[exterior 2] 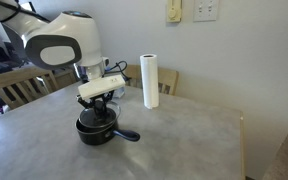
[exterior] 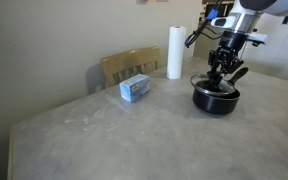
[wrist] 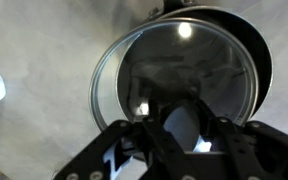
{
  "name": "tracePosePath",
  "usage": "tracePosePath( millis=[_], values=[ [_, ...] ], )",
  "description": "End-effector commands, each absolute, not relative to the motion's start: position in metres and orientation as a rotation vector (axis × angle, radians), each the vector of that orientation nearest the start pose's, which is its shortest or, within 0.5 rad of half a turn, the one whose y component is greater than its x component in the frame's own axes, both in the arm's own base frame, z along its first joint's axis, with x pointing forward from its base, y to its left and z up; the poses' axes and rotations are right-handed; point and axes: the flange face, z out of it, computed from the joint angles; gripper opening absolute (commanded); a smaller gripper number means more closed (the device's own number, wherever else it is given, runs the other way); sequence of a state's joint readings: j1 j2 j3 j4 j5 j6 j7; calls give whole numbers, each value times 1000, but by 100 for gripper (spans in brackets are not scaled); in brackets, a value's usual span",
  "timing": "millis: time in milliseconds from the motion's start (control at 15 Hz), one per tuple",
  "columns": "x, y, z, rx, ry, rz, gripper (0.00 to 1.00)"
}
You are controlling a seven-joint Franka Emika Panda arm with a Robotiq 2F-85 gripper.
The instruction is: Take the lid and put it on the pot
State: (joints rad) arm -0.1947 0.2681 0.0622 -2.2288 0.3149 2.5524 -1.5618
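Next, my gripper should shift the lid over the pot's open rim (exterior: 217, 95) (wrist: 254, 40), settle it there and release the black knob, because the lid sits off-centre.
The round glass lid (wrist: 169, 55) with its thin metal rim fills the wrist view and lies tilted over the black pot (wrist: 262, 62), whose rim shows past the lid's right edge. My gripper (wrist: 174, 108) comes down at the lid's centre with its fingers closed round the knob, which is hidden between them. In both exterior views the gripper (exterior: 220, 76) (exterior 2: 99, 108) sits right on top of the pot (exterior: 216, 99) (exterior 2: 94, 130). The pot's long handle (exterior 2: 127, 134) points out to the side.
A tall white paper-towel roll (exterior: 174, 52) (exterior 2: 150, 80) stands behind the pot. A small blue box (exterior: 135, 89) lies on the grey table (exterior: 104, 130). Wooden chairs (exterior: 129, 65) (exterior 2: 14, 90) stand at the table's edges.
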Motion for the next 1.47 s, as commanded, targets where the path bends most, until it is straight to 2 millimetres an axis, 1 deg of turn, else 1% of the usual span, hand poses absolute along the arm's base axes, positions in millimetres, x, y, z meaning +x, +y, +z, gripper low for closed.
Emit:
tracePosePath(
  millis=[0, 333, 533, 800, 1067, 1400],
  values=[
    [540, -77, 256, -2513, -1708, -275, 14],
    [533, -83, 261, -2555, -1655, -253, 14],
    [527, -87, 260, -2563, -1623, -240, 14],
    [521, -86, 260, -2552, -1623, -252, 14],
    [523, -82, 261, -2544, -1642, -261, 14],
    [534, -78, 270, -2538, -1656, -293, 14]
  ],
)
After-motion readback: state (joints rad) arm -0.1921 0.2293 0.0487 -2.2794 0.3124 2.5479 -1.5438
